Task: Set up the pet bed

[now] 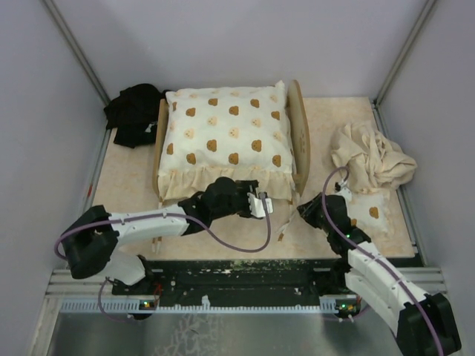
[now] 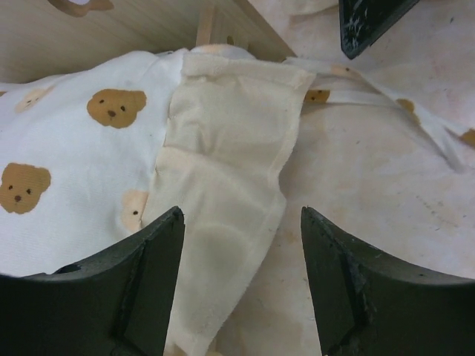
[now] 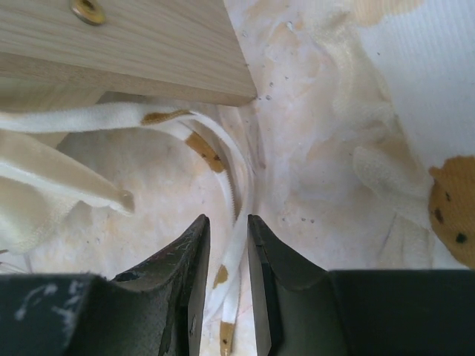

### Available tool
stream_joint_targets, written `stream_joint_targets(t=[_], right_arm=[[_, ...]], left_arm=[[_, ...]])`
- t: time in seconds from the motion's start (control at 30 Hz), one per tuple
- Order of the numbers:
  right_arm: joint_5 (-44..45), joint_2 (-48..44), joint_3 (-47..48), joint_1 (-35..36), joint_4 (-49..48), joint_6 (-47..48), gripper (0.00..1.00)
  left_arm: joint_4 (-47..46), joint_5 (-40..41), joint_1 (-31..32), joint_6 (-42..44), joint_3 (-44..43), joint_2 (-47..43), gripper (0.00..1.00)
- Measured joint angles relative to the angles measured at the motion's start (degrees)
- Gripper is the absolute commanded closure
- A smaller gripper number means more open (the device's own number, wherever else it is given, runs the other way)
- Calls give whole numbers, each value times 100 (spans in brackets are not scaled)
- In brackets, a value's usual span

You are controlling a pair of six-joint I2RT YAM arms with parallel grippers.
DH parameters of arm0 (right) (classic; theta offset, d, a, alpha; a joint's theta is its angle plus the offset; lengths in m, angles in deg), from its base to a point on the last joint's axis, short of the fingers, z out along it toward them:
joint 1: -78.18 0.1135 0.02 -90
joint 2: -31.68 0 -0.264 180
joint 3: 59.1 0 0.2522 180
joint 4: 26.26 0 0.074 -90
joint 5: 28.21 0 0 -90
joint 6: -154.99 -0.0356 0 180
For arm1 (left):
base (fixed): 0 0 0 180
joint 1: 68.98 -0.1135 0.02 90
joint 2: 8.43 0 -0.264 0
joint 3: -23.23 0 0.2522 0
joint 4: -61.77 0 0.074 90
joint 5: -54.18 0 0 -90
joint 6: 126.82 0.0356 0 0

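Observation:
My right gripper moves outward toward the bed's front corner next, then closes its fingers on the thin white printed strap.
The pet bed (image 1: 299,137) of light wood stands at the middle back, its rounded headboard on the right. A cream frilled cushion (image 1: 226,133) with brown bear prints lies on it. My left gripper (image 1: 261,204) hangs at the cushion's front frill (image 2: 223,148). Its jaws are wide open (image 2: 241,222), with the frill under them and nothing held. My right gripper (image 1: 306,210) is low at the bed's front right corner (image 3: 133,52). Its jaws stand slightly apart (image 3: 228,219), with a thin white printed strap (image 3: 234,252) lying loose between them.
A crumpled beige cloth (image 1: 371,156) lies at the right, with a small bear-print pillow (image 1: 371,213) in front of it. A black cloth (image 1: 133,111) is bunched at the back left. Grey walls close in the table (image 1: 126,185) on three sides.

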Motion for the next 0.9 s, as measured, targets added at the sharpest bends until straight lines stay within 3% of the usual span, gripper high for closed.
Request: stream_joint_targets(t=[0.27,0.47,0.53,0.7,0.8,0.9], right_arm=[[-2,-223,-2,0,-160,0,71],[-44,-98,-2,0,-245,0,68],[-70,-90,-2,0,-245,-7,67],[-85,-116,-2,0,-299,-2,65],[-59,-142,-2,0,-330,2,63],[-2,-116,-52,0,-417,-7,62]], left_arm=[[-437,643,68,997,4,595,28],[-1558,1213,192,1491,118,990,29],[-1952,1408,238,1657,177,1152,40],[-2352,1668,278,1803,181,1458,86],[-2297,1733,278,1711,111,1458,100],[-2103,1757,278,1491,-98,1445,100]])
